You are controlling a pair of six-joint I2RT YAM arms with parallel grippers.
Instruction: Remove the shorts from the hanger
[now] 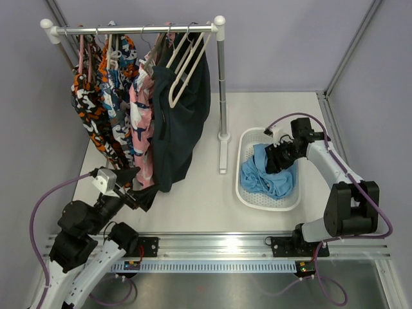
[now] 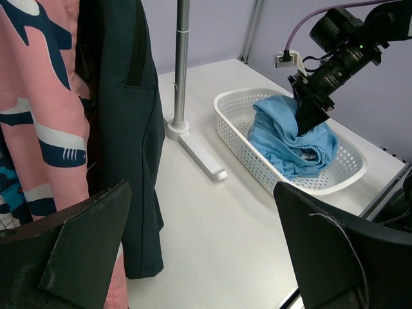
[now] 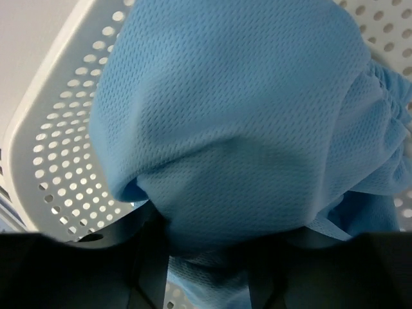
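Note:
The robot will raise its left gripper outward and close it on the navy shorts' hanger below its hook (image 1: 175, 51), because that spot is above the gripper and outward of it.
The dark navy shorts (image 1: 183, 122) hang from a white hanger (image 1: 187, 71) at the right end of the rack rail; their hem shows in the left wrist view (image 2: 129, 141). My left gripper (image 1: 134, 187) (image 2: 201, 187) stands wide open just in front of that hem, holding nothing. The light sky-blue shorts (image 1: 267, 177) (image 2: 290, 138) (image 3: 238, 116) lie bunched in the white basket (image 1: 244, 190). My right gripper (image 1: 278, 159) (image 3: 206, 257) is low over them, jaws parted, with a fold of the cloth draped loosely between its fingers.
Pink patterned (image 1: 140, 122) and orange-black-white patterned garments (image 1: 96, 103) hang left of the navy shorts. The rack's post (image 1: 222, 84) and its foot (image 2: 193, 145) stand between the clothes and the basket (image 2: 232, 125). Bare table lies in front of the rack.

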